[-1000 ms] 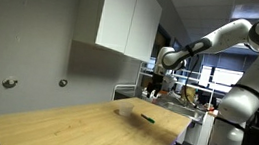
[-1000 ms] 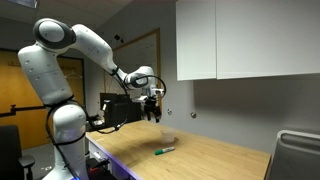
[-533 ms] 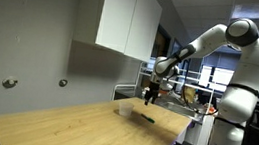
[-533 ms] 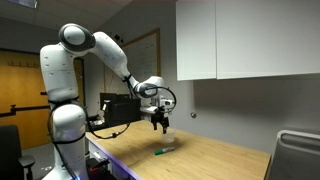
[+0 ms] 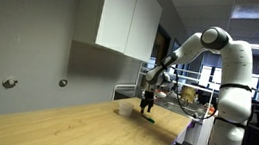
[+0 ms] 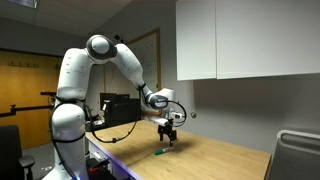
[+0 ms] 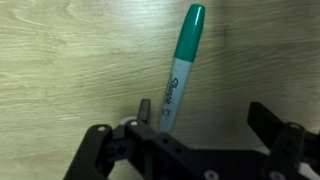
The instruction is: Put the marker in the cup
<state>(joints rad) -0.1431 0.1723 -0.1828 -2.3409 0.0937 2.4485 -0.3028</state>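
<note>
The robot's open fingers are above the table with the marker already running between them near its uncapped end, so the gripper should next move down onto the marker's grey body [image 7: 171,104] there.
The marker [image 7: 182,65] has a green cap and a grey body and lies flat on the wooden table. In the wrist view it runs up from between my jaws, close to the left finger. It also shows in both exterior views [image 5: 149,116] [image 6: 160,152]. My gripper [image 7: 205,115] is open and empty, low over the marker's near end [image 5: 146,107] [image 6: 167,138]. The small whitish cup [image 5: 123,108] stands on the table just beyond the gripper. I cannot make it out behind the gripper in the exterior view from the opposite side.
The light wooden table [image 5: 72,126] [image 6: 215,160] stands against a grey wall with white cabinets [image 5: 127,17] above. Two round wall fittings [image 5: 9,83] sit on the wall. A monitor and cables [image 6: 120,108] are behind the arm.
The arm has come down from well above the table to just over the marker, with the jaws open. The marker and cup have not moved.
</note>
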